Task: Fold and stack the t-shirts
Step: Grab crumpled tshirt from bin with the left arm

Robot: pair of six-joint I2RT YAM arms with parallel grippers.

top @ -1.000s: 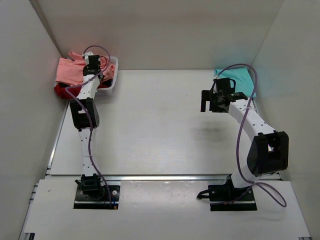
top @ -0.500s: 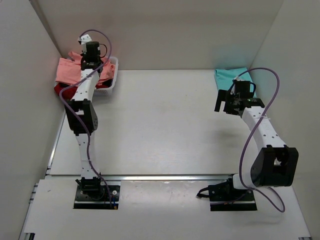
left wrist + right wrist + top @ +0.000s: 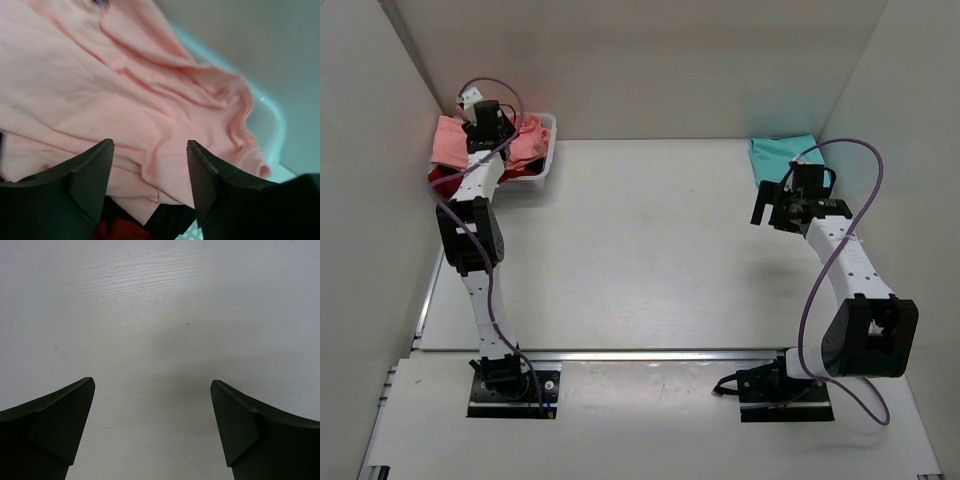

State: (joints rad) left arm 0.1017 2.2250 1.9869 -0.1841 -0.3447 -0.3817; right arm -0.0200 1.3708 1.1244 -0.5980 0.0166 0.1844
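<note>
My left gripper moves down onto the fold between my open fingers next and closes. The salmon-pink t-shirt with that fold lies on top in the basket.
A salmon-pink t-shirt lies crumpled on top of the white basket at the back left; it fills the left wrist view. Red cloth and black cloth show under it. My left gripper hangs open just above the pink shirt, jaws apart over a fold, holding nothing. A folded turquoise t-shirt lies at the back right. My right gripper is open and empty over bare table, just in front of the turquoise shirt.
White walls close in the table on the left, back and right. The basket sits in the back left corner against the wall. The right wrist view shows only bare white tabletop.
My left gripper has risen over the pink shirt. My right arm has moved right and slightly to the front, then nearly stopped.
</note>
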